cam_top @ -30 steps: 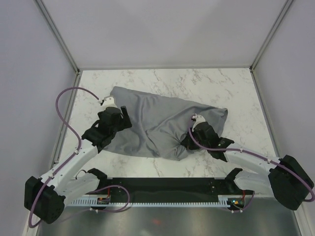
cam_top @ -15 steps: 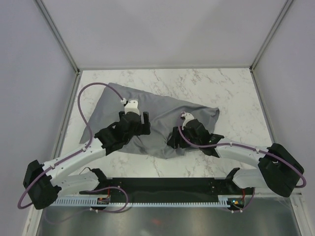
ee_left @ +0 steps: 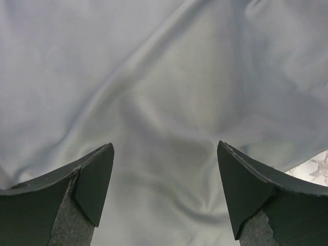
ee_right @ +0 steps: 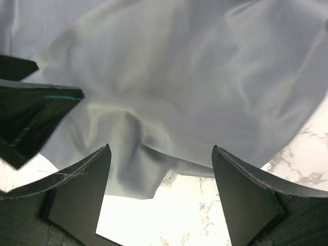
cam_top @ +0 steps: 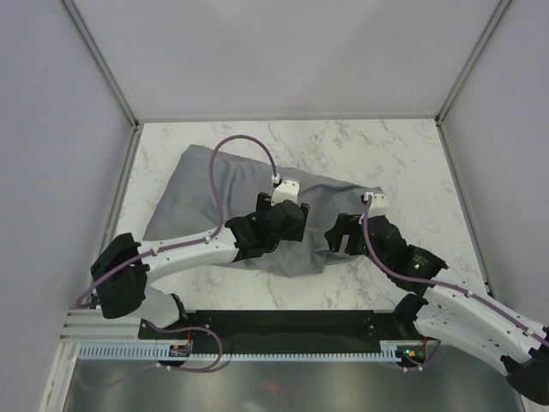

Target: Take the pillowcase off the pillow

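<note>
My left gripper lowers and shifts slightly toward the right gripper next, onto the pillowcase's rumpled cloth (cam_top: 304, 232) (ee_left: 176, 161).
The grey pillowcase (cam_top: 206, 193) lies rumpled across the marble table; the pillow is hidden, and no cream shows anywhere. My left gripper (cam_top: 290, 221) hangs open over the case's right half, and its wrist view shows only folded grey fabric (ee_left: 164, 77) between the spread fingers (ee_left: 165, 145). At the case's near right corner my right gripper (cam_top: 339, 236) is open too. Its fingers (ee_right: 161, 147) straddle the cloth's loose edge (ee_right: 179, 77), holding nothing. The left gripper's dark body (ee_right: 31, 113) shows at the left of the right wrist view.
Bare marble (cam_top: 360, 146) runs behind and to the right of the case, and shows under its edge (ee_right: 205, 215). Grey walls with metal posts (cam_top: 107, 64) close in three sides. A black rail (cam_top: 292, 326) lines the near edge.
My right gripper has opened and let go of the bunched fabric, then drawn back to the right. My left arm has swept right across the case, which has settled flatter.
</note>
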Robot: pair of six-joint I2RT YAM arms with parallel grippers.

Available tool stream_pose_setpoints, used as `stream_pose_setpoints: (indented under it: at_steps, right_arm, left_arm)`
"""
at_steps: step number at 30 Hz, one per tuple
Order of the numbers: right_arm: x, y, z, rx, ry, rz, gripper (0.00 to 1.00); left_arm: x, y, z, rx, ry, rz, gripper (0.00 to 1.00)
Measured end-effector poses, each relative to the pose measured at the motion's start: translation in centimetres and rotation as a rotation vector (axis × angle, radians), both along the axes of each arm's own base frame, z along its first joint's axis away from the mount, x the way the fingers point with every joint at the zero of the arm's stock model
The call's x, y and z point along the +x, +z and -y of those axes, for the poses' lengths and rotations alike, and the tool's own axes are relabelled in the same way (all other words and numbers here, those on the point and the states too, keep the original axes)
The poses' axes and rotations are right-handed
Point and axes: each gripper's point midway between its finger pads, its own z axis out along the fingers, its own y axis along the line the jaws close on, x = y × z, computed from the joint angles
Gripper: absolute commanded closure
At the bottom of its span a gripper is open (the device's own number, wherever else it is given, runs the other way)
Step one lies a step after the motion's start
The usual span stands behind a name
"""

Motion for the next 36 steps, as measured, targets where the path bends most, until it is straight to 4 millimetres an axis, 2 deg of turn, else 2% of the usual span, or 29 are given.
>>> stream_pose_setpoints:
  at_steps: [4,8,10,11,12,15,21,24,27,30,34,36]
  right_arm:
    - [0.0,1.1,1.3,-0.009,-0.049,0.021,0.12]
    - [-0.2,0.8,2.2,-0.039,-0.075,0.011,0.12]
    - [-0.4,0.5,2.5,-0.053,-0.081,0.002,0.12]
    - [-0.4,0.4,2.7,-0.057,-0.084,0.000,0.12]
    - [-0.5,0.4,2.8,-0.060,-0.088,0.000,0.12]
    - [-0.6,0.5,3.2,-0.063,-0.099,0.005,0.12]
    - [-0.7,0.6,3.8,-0.074,-0.117,0.008,0.11]
    - [-0.6,0.5,3.9,-0.080,-0.122,0.008,0.11]
    - [-0.7,0.4,4.0,-0.085,-0.123,0.006,0.11]
    - [-0.6,0.6,4.1,-0.090,-0.128,0.011,0.10]
    - [-0.4,0.8,4.4,-0.100,-0.139,0.019,0.08]
    - [-0.3,1.0,4.4,-0.104,-0.142,0.022,0.08]
  left_arm:
    - [0.7,-1.2,1.9,0.014,-0.017,-0.016,0.10]
    - [0.6,-3.4,3.0,0.045,-0.042,-0.059,0.16]
    - [0.4,-4.2,3.1,0.057,-0.050,-0.077,0.36]
    - [0.4,-4.3,3.1,0.056,-0.052,-0.080,0.57]
    - [0.4,-4.3,3.3,0.047,-0.053,-0.083,0.69]
    - [0.3,-4.2,3.6,0.039,-0.067,-0.084,0.92]
    - [0.1,-3.0,3.2,0.026,-0.067,-0.072,0.89]
    - [0.2,-0.5,2.7,-0.011,-0.059,-0.036,0.90]
    - [0.2,2.4,1.8,-0.051,-0.045,0.013,0.98]
    - [0.4,5.1,0.7,-0.088,-0.026,0.060,0.98]
    - [1.5,7.4,-1.8,-0.123,0.030,0.097,0.98]
    - [2.3,8.5,-3.7,-0.149,0.072,0.114,0.98]
